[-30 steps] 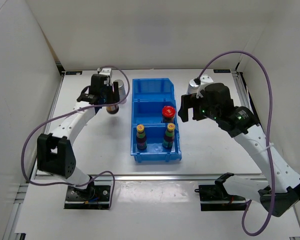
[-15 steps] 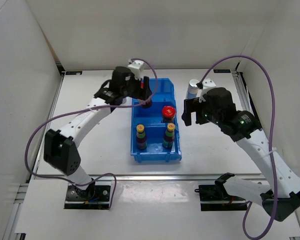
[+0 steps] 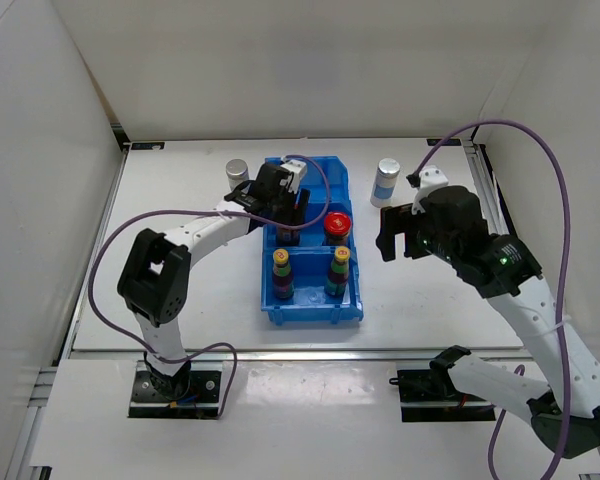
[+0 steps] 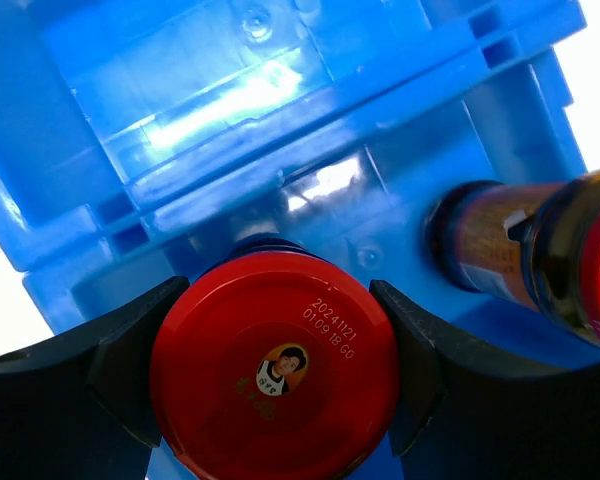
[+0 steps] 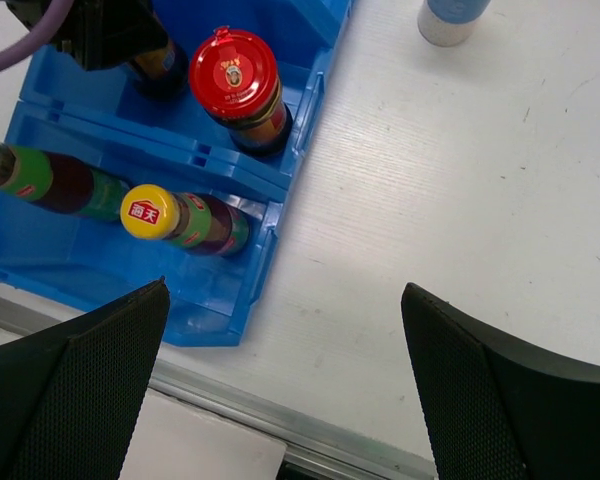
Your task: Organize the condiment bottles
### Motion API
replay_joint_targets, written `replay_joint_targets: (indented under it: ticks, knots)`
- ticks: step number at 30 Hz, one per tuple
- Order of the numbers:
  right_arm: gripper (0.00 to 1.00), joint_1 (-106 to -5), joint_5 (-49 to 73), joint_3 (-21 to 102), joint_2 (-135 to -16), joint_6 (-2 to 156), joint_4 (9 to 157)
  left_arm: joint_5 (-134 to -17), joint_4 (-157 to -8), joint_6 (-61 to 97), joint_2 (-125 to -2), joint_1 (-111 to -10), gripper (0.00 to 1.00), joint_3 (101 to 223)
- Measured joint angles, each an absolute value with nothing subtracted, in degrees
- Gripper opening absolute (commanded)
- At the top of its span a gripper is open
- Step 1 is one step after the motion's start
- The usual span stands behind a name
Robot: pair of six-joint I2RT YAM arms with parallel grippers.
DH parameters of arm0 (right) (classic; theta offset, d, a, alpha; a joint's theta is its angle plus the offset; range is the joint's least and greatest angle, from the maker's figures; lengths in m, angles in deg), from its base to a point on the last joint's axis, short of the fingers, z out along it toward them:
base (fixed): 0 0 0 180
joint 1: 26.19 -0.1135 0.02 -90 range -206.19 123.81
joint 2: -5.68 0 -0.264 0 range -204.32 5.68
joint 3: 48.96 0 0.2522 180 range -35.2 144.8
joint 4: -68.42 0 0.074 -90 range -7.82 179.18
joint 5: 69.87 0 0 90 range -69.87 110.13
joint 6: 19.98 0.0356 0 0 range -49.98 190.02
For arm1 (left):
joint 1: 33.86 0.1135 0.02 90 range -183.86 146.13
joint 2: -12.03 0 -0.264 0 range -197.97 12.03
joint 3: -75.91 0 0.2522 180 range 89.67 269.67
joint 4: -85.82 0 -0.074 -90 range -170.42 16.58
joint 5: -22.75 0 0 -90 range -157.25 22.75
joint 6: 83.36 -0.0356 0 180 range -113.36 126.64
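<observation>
My right gripper goes outward next, then down around the top of the nearer silver-topped cylinder, still outside the blue bin.
My left gripper (image 3: 284, 212) is shut on a dark red-lidded jar (image 4: 275, 365), held upright in the middle compartment of the blue bin (image 3: 308, 163). The second red-lidded jar (image 3: 337, 224) stands beside it in the same compartment and also shows in the left wrist view (image 4: 540, 255). Two slim yellow-capped bottles (image 3: 280, 272) (image 3: 338, 270) stand in the near compartment. One silver-topped cylinder (image 3: 238, 170) stands on the table left of the bin, the other (image 3: 386, 181) to its right. My right gripper (image 3: 394, 232) is open and empty above the table right of the bin.
The bin's far compartment holds nothing. White walls enclose the table on the left, back and right. A metal rail (image 5: 310, 440) runs along the table's near edge. The right wrist view shows the bin's right wall (image 5: 315, 105) and bare table beside it.
My left gripper has carried the red-lidded jar from the table left of the bin into the bin's middle compartment. My right arm has drawn back a little to the right.
</observation>
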State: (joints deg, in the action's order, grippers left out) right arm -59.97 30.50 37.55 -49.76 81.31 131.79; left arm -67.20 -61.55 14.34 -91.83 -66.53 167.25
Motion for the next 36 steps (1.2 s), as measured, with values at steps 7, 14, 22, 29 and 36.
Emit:
replay_joint_targets:
  ticks: [7,14,22,29,36]
  knots:
    - [1.00,-59.97,31.62,36.46,-49.72,81.48,132.40,-63.63,-64.56,13.99,-92.00,-67.40,1.00,167.29]
    - [1.00,-58.82,35.25,37.88,-54.92,81.64,132.27,-60.07,-59.45,13.03,-89.90,-68.19,1.00,172.54]
    - [1.00,-46.73,29.83,60.65,-80.75,81.39,131.79,-47.15,-58.86,5.95,-64.68,-68.48,1.00,169.83]
    - [1.00,-41.96,26.74,75.21,-97.36,81.55,131.70,-39.09,-65.13,7.08,-38.93,-66.25,1.00,141.41]
    - [1.00,-40.39,24.78,84.63,-109.87,81.50,131.72,-34.98,-64.23,6.43,-32.42,-66.36,1.00,123.84]
